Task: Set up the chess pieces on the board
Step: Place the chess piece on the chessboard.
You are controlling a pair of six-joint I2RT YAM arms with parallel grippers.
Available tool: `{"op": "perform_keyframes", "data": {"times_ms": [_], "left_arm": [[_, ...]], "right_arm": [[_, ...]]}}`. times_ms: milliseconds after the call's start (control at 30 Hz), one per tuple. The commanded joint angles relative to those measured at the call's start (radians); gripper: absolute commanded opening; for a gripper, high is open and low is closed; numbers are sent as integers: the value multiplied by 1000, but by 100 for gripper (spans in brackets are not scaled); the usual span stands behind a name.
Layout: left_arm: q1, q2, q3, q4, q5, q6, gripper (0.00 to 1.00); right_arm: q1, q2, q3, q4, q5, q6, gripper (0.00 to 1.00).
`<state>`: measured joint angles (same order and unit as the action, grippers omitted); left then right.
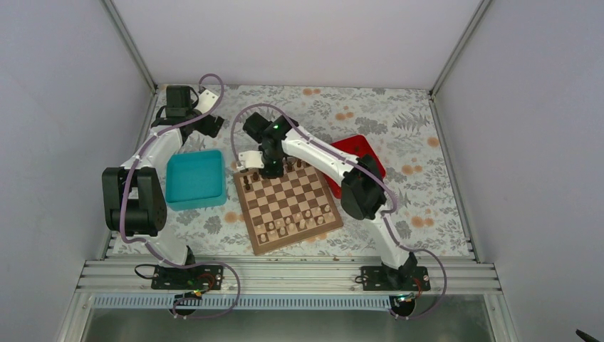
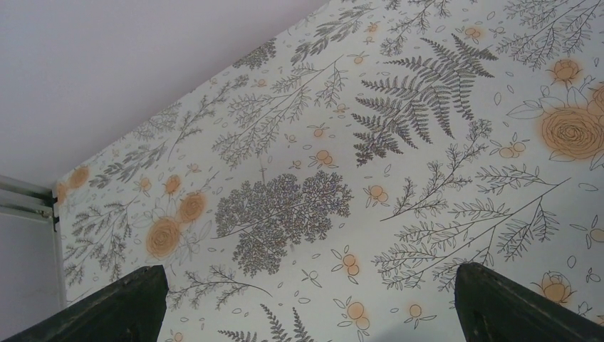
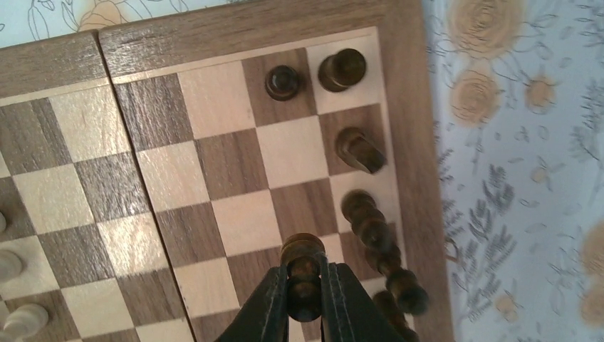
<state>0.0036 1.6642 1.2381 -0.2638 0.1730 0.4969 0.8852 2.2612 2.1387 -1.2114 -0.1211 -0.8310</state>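
Observation:
The pale square (image 1: 258,184) (image 3: 293,150) beside the standing pawn is empty, so the robot's right gripper should move toward the corner rook next and lower its dark piece there.
The board (image 1: 288,203) lies mid-table, turned slightly. My right gripper (image 3: 304,274) is shut on a dark brown chess piece (image 3: 303,249), held just above a square near the board's far edge. Several more dark pieces stand along that edge row, among them a rook (image 3: 342,69) in the corner, with a pawn (image 3: 283,82) in front of it, and a taller piece (image 3: 367,217). From above, the right gripper (image 1: 271,169) hangs over the board's far left part. My left gripper (image 2: 308,271) is open and empty over bare flowered cloth, at the table's far left (image 1: 206,125).
A teal tray (image 1: 194,178) sits left of the board, and a red tray (image 1: 356,153) lies behind its right side, partly under the right arm. Pale cream chessmen (image 1: 292,224) stand in the board's near rows. White walls enclose the table.

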Motion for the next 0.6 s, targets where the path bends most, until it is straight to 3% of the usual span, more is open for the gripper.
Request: {"op": "perform_keyframes", "data": {"times_ms": [0,567], "left_arm": [[-3,-25,2,12,17,-11,100],[-3,-27,-9,22,28,-9,100]], "right_arm": [[33,34,29,13,-57,-10,8],[56,137,31,89,-48,-2,9]]}}
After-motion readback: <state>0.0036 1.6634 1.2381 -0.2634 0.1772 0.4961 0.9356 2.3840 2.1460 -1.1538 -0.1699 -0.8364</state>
